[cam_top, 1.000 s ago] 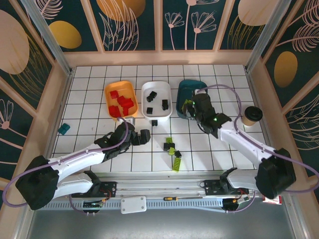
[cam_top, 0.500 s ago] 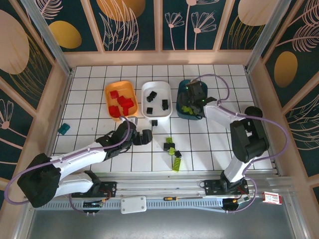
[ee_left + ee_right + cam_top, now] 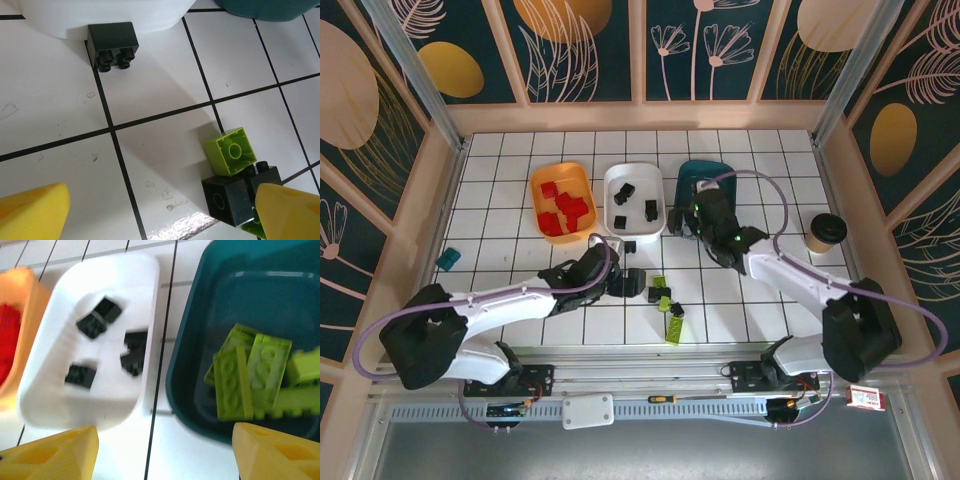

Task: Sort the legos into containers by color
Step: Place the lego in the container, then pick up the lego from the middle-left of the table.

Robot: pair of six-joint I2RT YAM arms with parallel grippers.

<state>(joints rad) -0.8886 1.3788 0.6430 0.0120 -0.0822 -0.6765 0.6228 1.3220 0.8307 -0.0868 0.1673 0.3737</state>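
Note:
The lime brick at the cluster's outer end (image 3: 659, 281) (image 3: 230, 153) touches a black brick only on its near side, so my left gripper lowers onto it next.
Red legos (image 3: 563, 208) lie in the orange tray (image 3: 542, 176). The white tray (image 3: 611, 187) holds black legos (image 3: 95, 320), and the dark teal tray (image 3: 250, 295) holds lime legos (image 3: 252, 372). On the table a black brick (image 3: 112, 45) sits against the white tray's near edge. A loose cluster has a lime brick (image 3: 231, 151) touching a black brick (image 3: 227, 200); a long lime piece (image 3: 674, 328) lies nearer. My left gripper (image 3: 635, 284) is open just left of that cluster, nothing between its fingers (image 3: 32, 212). My right gripper (image 3: 692, 216) is open and empty over the gap between the white and teal trays.
A black-lidded paper cup (image 3: 825, 232) stands right of the teal tray, close to the right arm. A lone small teal block (image 3: 448, 259) lies at the far left. Wooden walls ring the white tiled table (image 3: 500, 200).
My left gripper has moved right, up to the loose cluster. My right gripper swung over the teal tray, then drew back toward the gap beside the white tray.

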